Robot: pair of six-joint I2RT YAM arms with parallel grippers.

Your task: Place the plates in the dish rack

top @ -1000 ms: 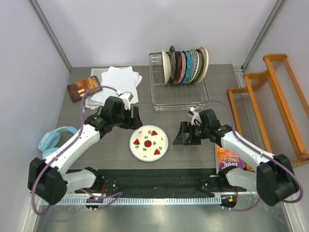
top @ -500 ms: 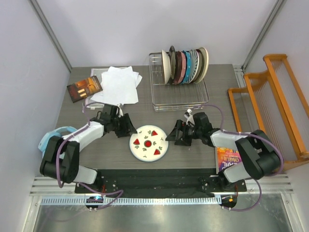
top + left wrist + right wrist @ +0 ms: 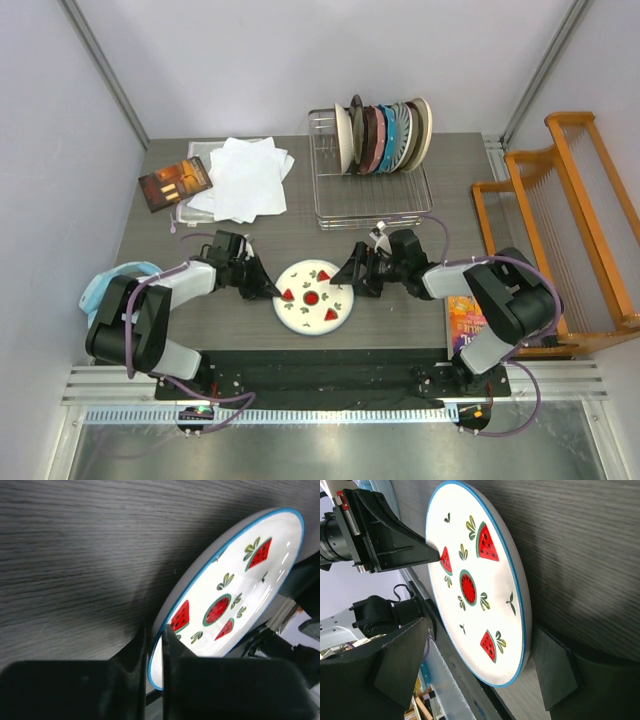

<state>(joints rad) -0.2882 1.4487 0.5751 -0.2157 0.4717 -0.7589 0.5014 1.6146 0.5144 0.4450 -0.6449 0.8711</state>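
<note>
My right gripper should lower slightly and draw both fingers shut across the plate's blue rim (image 3: pixel 352 291) (image 3: pixel 510 679) next, since that rim already lies between its open fingers.
A white plate (image 3: pixel 315 298) with red fruit slices and a blue rim lies on the dark table between the two arms. My left gripper (image 3: pixel 274 291) is shut on its left rim, and the left wrist view shows the thin blue edge pinched between the two black fingers of the gripper (image 3: pixel 156 634). My right gripper (image 3: pixel 348 273) is open at the plate's right side. In the right wrist view its fingers (image 3: pixel 400 665) stand wide on either side of the plate (image 3: pixel 470 580). The dish rack (image 3: pixel 372 205) stands at the back with several plates (image 3: pixel 385 135) upright in it.
White paper sheets (image 3: pixel 245 175) and a dark book (image 3: pixel 175 182) lie at the back left. Blue headphones (image 3: pixel 105 285) sit at the left edge. An orange wooden rack (image 3: pixel 560 210) stands off the table's right side, with a colourful book (image 3: pixel 468 325) in front of it.
Both arms came down and inward to the plate. The left gripper closed on the left rim, the right gripper reached the right rim still open. The plate shifted slightly right.
</note>
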